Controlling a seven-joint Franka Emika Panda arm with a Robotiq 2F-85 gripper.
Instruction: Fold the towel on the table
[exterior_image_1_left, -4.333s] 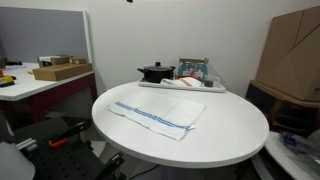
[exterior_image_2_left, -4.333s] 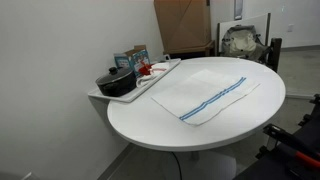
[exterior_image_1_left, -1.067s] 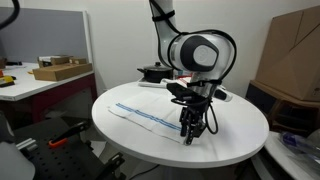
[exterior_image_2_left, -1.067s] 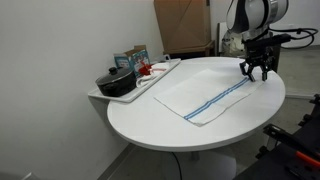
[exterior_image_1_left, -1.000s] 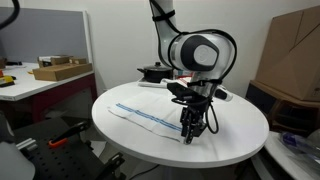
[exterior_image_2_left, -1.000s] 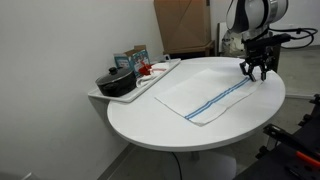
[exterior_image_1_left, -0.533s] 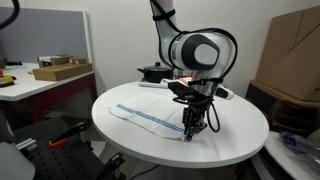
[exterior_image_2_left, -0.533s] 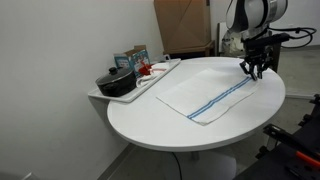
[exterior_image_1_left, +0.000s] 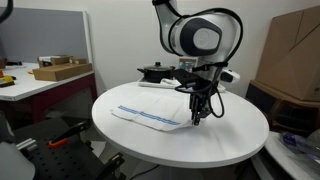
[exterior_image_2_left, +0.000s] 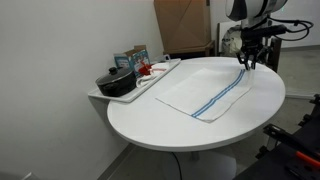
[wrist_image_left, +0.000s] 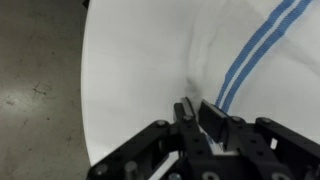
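I will move my gripper up and along the blue stripes, then lower it to release over the towel's opposite striped end, because that end is flat and unfolded.
The towel is a white cloth with blue stripes lying on the round white table. In both exterior views one end of it is pulled up off the tabletop. My gripper is shut on that raised corner, a little above the table. From the opposite side, the towel stretches from the gripper down to the table. In the wrist view the gripper pinches puckered white cloth, with the towel's blue stripe running past it.
A tray with a black pot and small boxes sits at the table's edge. A big cardboard box stands behind, and a desk with a flat box stands off to one side.
The jaws have closed on the towel's corner. The gripper has risen a little from the tabletop, drawing that end of the cloth up with it.
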